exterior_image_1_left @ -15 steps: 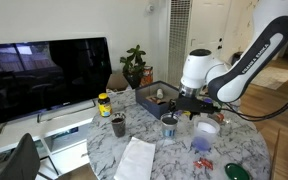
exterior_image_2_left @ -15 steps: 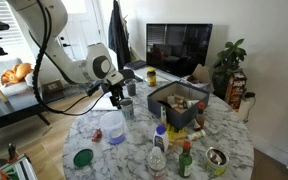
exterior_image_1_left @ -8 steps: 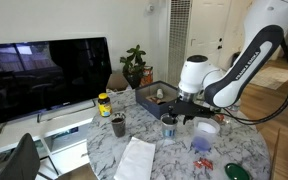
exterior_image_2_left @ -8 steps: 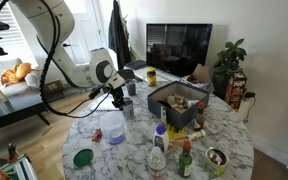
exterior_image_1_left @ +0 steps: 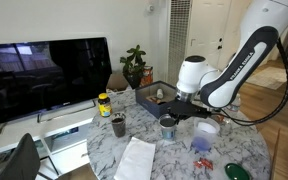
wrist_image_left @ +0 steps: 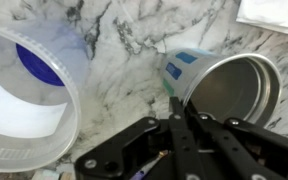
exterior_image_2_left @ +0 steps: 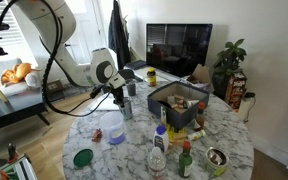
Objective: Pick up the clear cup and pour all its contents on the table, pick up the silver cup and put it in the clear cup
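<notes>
The gripper lifts above the clear cup's rim next, crosses over its opening [exterior_image_2_left: 112, 117] [wrist_image_left: 26, 98], lowers inside and releases, as the clear cup is upright to its left in the wrist view.
The silver cup [wrist_image_left: 229, 92] stands on the marble table [wrist_image_left: 124, 40]; my gripper [wrist_image_left: 182, 100] is shut on its near rim, one finger inside and one outside. Both exterior views show the gripper [exterior_image_1_left: 174, 113] [exterior_image_2_left: 122, 98] low over the silver cup [exterior_image_1_left: 168, 126] [exterior_image_2_left: 127, 109]. The clear cup [wrist_image_left: 24, 100] stands upright just beside it, apart from the fingers, with a blue-purple piece [wrist_image_left: 39, 65] showing through its wall. In the exterior views the clear cup [exterior_image_1_left: 206, 128] [exterior_image_2_left: 111, 124] stands near a red piece [exterior_image_1_left: 200, 146] on the table.
A dark cup [exterior_image_1_left: 118, 125] and a yellow-lidded jar [exterior_image_1_left: 104, 104] stand near the TV-side edge. A white napkin [exterior_image_1_left: 136, 158] lies at the front. A black bin [exterior_image_2_left: 179, 104] fills the middle, with bottles [exterior_image_2_left: 159, 150] beside it. A green round piece [exterior_image_2_left: 82, 157] lies near the edge.
The jaws have gone from wide open to shut on the silver cup's rim. The arm has sunk slightly; both cups stand where they were.
</notes>
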Robot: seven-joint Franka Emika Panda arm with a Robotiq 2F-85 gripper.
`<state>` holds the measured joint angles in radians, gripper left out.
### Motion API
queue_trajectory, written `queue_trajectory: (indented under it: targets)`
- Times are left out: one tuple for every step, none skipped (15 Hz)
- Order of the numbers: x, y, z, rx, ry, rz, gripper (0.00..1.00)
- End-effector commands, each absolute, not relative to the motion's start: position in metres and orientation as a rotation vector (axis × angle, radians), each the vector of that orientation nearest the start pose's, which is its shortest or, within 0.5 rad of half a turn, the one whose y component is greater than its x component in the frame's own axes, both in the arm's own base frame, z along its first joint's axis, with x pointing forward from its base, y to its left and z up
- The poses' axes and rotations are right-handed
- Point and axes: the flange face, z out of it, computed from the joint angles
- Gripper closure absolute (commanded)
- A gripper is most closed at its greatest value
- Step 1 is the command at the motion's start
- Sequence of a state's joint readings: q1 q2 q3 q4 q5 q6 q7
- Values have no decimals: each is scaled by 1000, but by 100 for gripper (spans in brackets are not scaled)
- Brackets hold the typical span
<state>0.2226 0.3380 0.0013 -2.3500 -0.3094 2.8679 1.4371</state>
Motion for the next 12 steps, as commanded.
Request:
queue_trajectory:
  targets:
    - [502, 128, 226, -2727, 1343, -321, 99]
    - [498, 124, 236, -2723, 1335, -331, 99]
    - [495, 121, 246, -2715, 1323, -344, 99]
    - [490, 115, 257, -2708, 1311, -359, 99]
    - [482, 107, 269, -2692, 1305, -371, 99]
    - [476, 101, 280, -2679, 1302, -383, 99]
    - [465, 91, 290, -2666, 1295, -397, 99]
    - [455, 80, 301, -2645, 1294, -412, 99]
    - [447, 72, 311, -2620, 1286, -422, 99]
    - [438, 61, 321, -2588, 1296, -437, 99]
    - [428, 51, 330, -2554, 1297, -445, 99]
    - [418, 41, 343, -2518, 1294, -453, 99]
